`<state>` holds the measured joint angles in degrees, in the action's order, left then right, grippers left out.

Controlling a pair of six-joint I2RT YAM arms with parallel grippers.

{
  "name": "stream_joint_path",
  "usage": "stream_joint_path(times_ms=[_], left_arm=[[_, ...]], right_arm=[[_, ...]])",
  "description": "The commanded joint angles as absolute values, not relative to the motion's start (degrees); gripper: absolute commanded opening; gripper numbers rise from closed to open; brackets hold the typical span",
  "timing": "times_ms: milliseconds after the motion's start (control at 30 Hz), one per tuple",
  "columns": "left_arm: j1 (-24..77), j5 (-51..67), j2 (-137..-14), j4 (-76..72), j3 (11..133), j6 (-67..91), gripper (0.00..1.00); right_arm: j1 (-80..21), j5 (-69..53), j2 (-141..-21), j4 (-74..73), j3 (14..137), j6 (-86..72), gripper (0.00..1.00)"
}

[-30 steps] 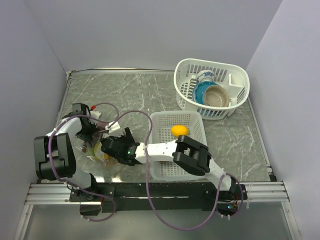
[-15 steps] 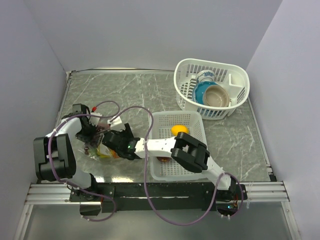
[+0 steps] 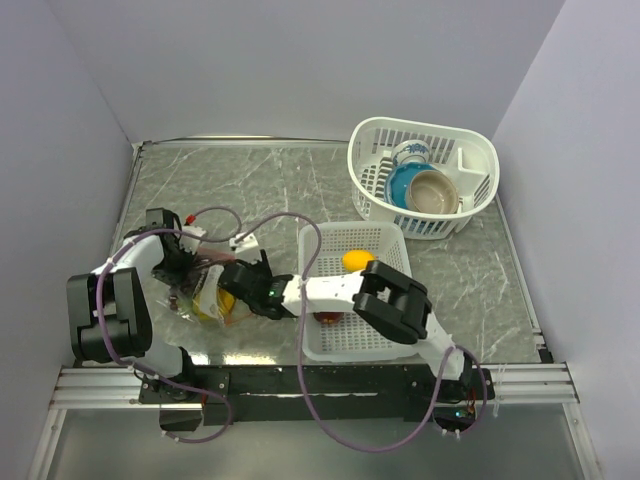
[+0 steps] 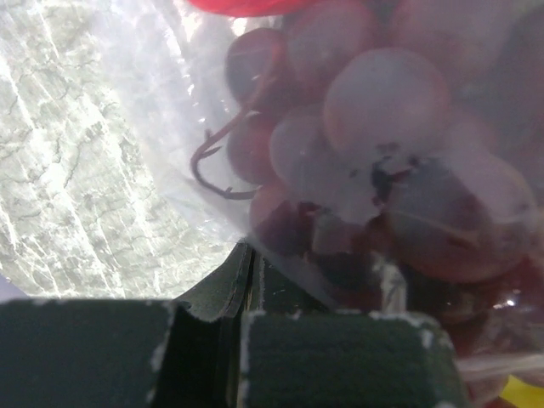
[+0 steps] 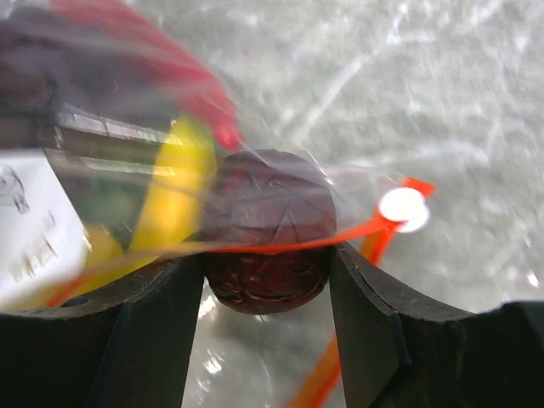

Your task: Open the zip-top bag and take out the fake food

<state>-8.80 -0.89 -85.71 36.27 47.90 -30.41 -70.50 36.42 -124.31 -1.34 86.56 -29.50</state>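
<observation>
My right gripper lifts the dark red wrinkled food (image 5: 268,229) over the near basket's rim next, to the right in the top view, and releases it by the yellow fruit.
The zip-top bag (image 3: 207,297) lies crumpled at the near left, clear with an orange-red zipper strip (image 5: 374,225). My left gripper (image 3: 186,270) is shut on the bag's film; in the left wrist view its fingers (image 4: 204,297) meet below purple grapes (image 4: 382,127) inside the bag. My right gripper (image 3: 236,284) reaches into the bag's mouth. Its fingers (image 5: 344,289) press both sides of a dark red wrinkled ball, a piece of the fake food, half out of the opening. A yellow banana (image 5: 174,195) lies behind it in the bag.
A white slotted basket (image 3: 385,335) stands just right of the bag, with a yellow oval fruit (image 3: 358,260) and a dark red piece (image 3: 325,318) inside. A second white basket (image 3: 470,150) at the far right holds blue and tan bowls. The right forearm crosses the near basket.
My right gripper has moved a little to the right, drawing the ball out of the bag's mouth. Its jaws have narrowed from wide open onto the dark red wrinkled ball. The left gripper has stayed shut.
</observation>
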Motion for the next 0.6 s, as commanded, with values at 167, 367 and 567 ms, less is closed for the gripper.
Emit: stream_joint_path(times_ms=[167, 367, 567], left_arm=[[-8.17, 3.33, -83.85, 42.42, 53.23, -27.25, 0.01], [-8.17, 14.83, -79.9, 53.51, 65.1, -25.49, 0.01], [-7.56, 24.59, -78.31, 63.27, 73.47, -24.96, 0.01]], right_arm=[[-72.86, 34.8, -99.16, 3.51, 67.16, -28.74, 0.29], [-72.08, 39.81, -87.2, 2.12, 59.86, -27.07, 0.37], [-69.0, 54.3, -81.48, -10.23, 55.12, -37.06, 0.34]])
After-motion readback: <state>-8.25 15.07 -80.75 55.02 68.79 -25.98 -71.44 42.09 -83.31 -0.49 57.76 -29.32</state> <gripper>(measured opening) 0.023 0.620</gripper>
